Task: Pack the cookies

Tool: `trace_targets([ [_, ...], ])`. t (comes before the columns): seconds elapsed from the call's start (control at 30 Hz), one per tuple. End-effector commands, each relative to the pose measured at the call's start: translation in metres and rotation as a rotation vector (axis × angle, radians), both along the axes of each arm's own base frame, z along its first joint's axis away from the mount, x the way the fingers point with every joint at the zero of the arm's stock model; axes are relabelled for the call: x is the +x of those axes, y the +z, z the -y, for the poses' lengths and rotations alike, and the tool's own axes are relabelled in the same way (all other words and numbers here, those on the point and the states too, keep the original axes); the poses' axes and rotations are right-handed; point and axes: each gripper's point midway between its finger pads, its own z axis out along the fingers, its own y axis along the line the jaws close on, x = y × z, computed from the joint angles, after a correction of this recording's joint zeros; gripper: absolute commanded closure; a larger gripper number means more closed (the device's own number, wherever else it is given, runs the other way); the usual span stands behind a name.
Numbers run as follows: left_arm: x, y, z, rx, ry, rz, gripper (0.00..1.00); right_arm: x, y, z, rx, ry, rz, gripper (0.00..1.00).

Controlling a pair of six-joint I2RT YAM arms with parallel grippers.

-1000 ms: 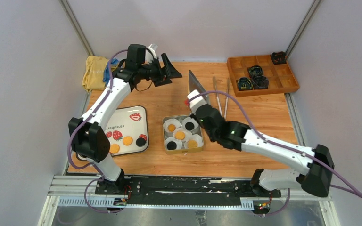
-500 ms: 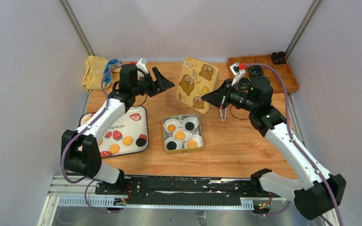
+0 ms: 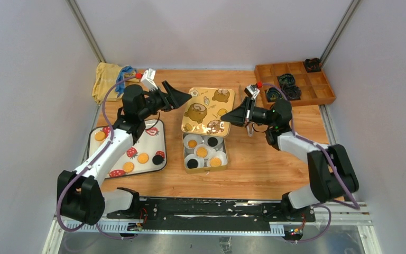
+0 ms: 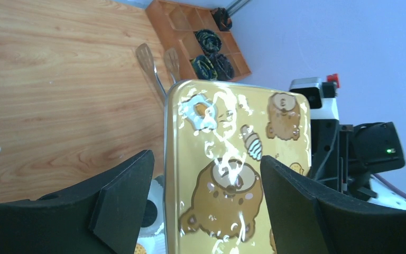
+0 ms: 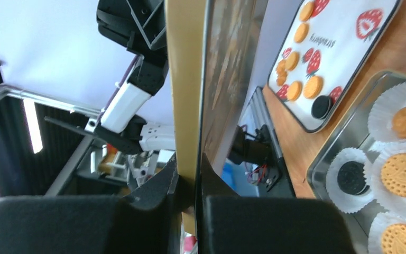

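Observation:
My right gripper moves the yellow bear-print lid point(image 3: 208, 111) back and down onto the tin's rim point(image 3: 205, 151) next, then releases the lid's edge.
An open metal tin point(image 3: 225, 159) holds several cookies point(image 3: 202, 152) in white paper cups, golden and black. More cookies point(image 3: 143, 157) lie on the white strawberry tray point(image 3: 153, 140) to its left. My right gripper point(image 3: 231, 117) is shut on the right edge of the yellow bear-print lid point(image 3: 208, 111) and holds it tilted above the tin's rear. In the right wrist view the lid's edge point(image 5: 187, 79) is pinched in the gripper point(image 5: 189, 182). My left gripper point(image 3: 182, 98) is open at the lid's left edge. In the left wrist view the lid point(image 4: 238, 174) lies beyond the spread fingers point(image 4: 121, 206).
A wooden divided box point(image 3: 317, 90) with black items stands at the back right. Metal tongs point(image 4: 150, 63) lie on the table to the right of the lid. A yellow cloth point(image 3: 107, 79) lies at the back left. Side walls close in on both sides.
My right arm has brought the lid from upright at the back to a flatter tilt just above the tin. My left gripper has moved sideways, staying open beside the lid.

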Motion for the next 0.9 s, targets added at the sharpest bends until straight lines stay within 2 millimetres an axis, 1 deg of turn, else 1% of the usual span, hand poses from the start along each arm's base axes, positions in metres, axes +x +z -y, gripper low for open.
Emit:
trace_targets([
  [0.0,-0.015,-0.014,-0.003,-0.005,-0.006,-0.011,0.21,-0.030,0.005,0.008,0.098,0.186,-0.049,1.00],
  [0.03,-0.019,-0.020,-0.006,-0.002,0.009,-0.016,0.21,-0.032,-0.007,0.007,0.079,0.202,-0.079,1.00],
  [0.1,-0.029,-0.024,-0.011,0.002,0.028,-0.015,0.21,-0.035,-0.025,0.007,0.056,0.216,-0.115,1.00],
  [0.3,-0.055,-0.049,-0.020,0.019,0.039,-0.057,0.21,-0.048,-0.057,0.010,0.006,0.243,-0.175,1.00],
  [0.4,-0.064,-0.061,-0.028,0.043,0.066,-0.074,0.21,-0.055,-0.085,0.012,-0.034,0.250,-0.247,1.00],
  [0.47,-0.069,-0.070,-0.031,0.061,0.076,-0.090,0.21,-0.059,-0.106,0.013,-0.069,0.249,-0.295,1.00],
  [0.57,-0.076,-0.079,-0.034,0.074,0.079,-0.106,0.21,-0.061,-0.135,0.015,-0.129,0.219,-0.341,1.00],
  [0.63,-0.078,-0.080,-0.035,0.078,0.084,-0.107,0.21,-0.061,-0.154,0.015,-0.199,0.198,-0.353,1.00],
  [0.67,-0.078,-0.081,-0.036,0.080,0.085,-0.108,0.21,-0.060,-0.166,0.016,-0.253,0.190,-0.313,1.00],
  [0.73,-0.078,-0.080,-0.036,0.082,0.085,-0.103,0.21,-0.060,-0.176,0.019,-0.350,0.179,-0.305,1.00],
  [0.8,-0.078,-0.080,-0.035,0.085,0.081,-0.103,0.21,-0.057,-0.176,0.022,-0.389,0.167,-0.308,1.00],
  [0.87,-0.077,-0.081,-0.034,0.086,0.079,-0.106,0.21,-0.054,-0.180,0.024,-0.434,0.155,-0.316,0.98],
])
